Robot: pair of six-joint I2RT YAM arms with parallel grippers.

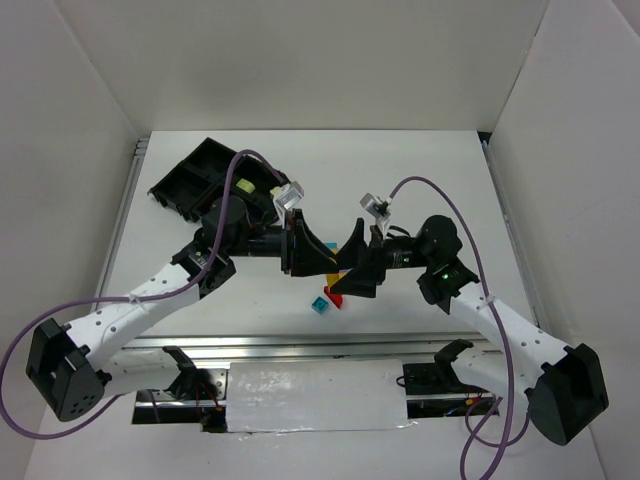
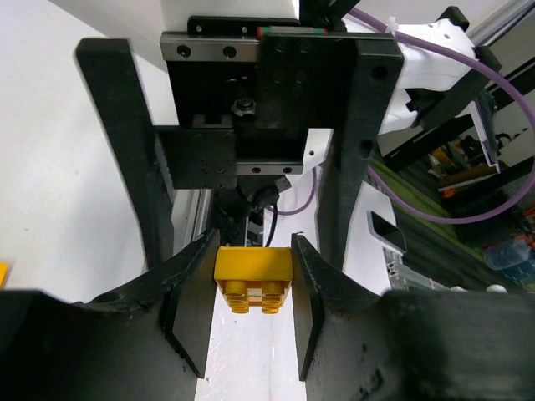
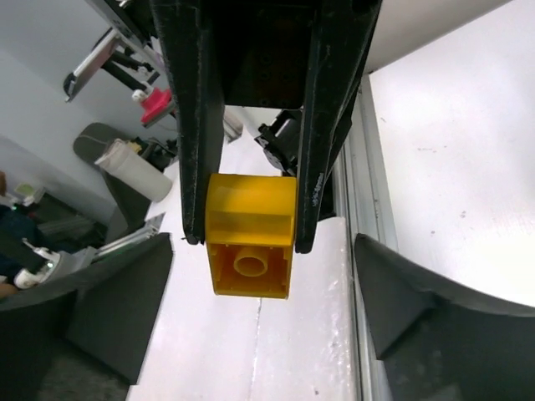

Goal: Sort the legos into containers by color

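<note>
Next, my left gripper swings outward and to the left in the top view over the black tray's far section (image 1: 210,159), which looks empty, and releases the yellow brick.
My left gripper (image 2: 253,247) is shut on a yellow brick (image 2: 253,269) and holds it in the air above the table's middle (image 1: 328,262). In the right wrist view the same yellow brick (image 3: 251,230) is pinched between the left gripper's black fingers (image 3: 194,125), its hollow underside toward the camera. My right gripper (image 3: 264,251) is open, nose to nose with the left one, its fingers (image 2: 125,150) spread wide on both sides of the brick without touching it. The black tray (image 1: 190,178) stands at the far left, partly hidden by the left arm.
A teal brick (image 1: 320,304) and a red brick (image 1: 337,296) lie on the table under the two grippers. A pale piece (image 1: 243,187) shows in the tray. White walls close in the table on three sides.
</note>
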